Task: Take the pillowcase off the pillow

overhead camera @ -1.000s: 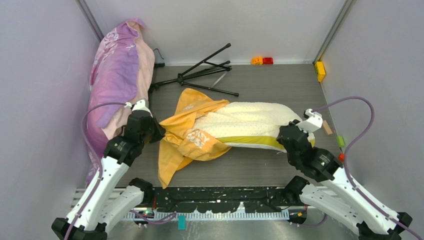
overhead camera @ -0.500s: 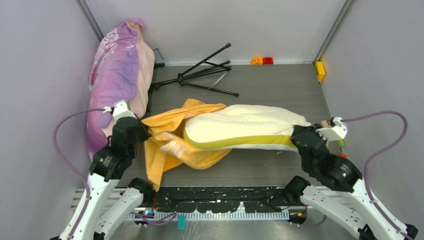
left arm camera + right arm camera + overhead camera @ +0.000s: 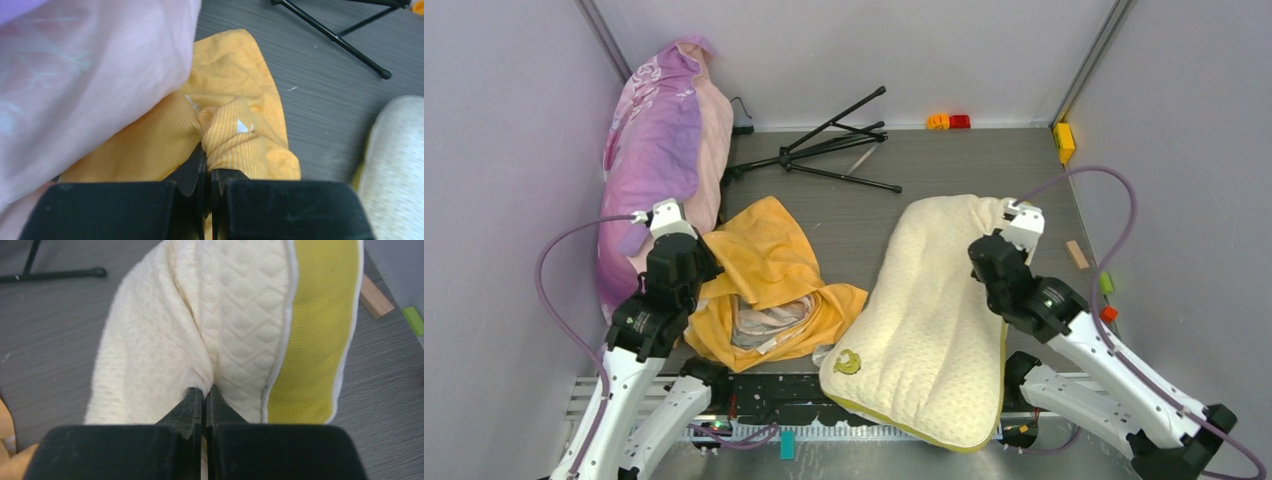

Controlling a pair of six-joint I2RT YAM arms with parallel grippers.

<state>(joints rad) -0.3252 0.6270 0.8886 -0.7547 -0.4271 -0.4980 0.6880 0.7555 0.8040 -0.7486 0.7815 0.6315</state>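
The pillow's logo end hangs over the front edge of the tabletop, so my right gripper will next pull the pillow outward over the bare tabletop near the yellow block and let go of it there.
The orange pillowcase lies crumpled and empty at the left of the table, its grey-white inside showing at the mouth. My left gripper is shut on a bunched fold of the pillowcase. The cream quilted pillow lies fully out of the case at the right, its near end with the olive logo hanging over the front edge. My right gripper is shut on a pinch of the pillow next to its yellow side band.
A pink-purple floral pillow leans along the left wall, touching my left arm. A black tripod with its legs spread lies at the back. Small orange and red blocks, a yellow block and small pieces lie at the back and right edges.
The pillow has come wholly out of the pillowcase and swung toward the front right around my right gripper. The pillowcase has dropped into a heap by my left gripper.
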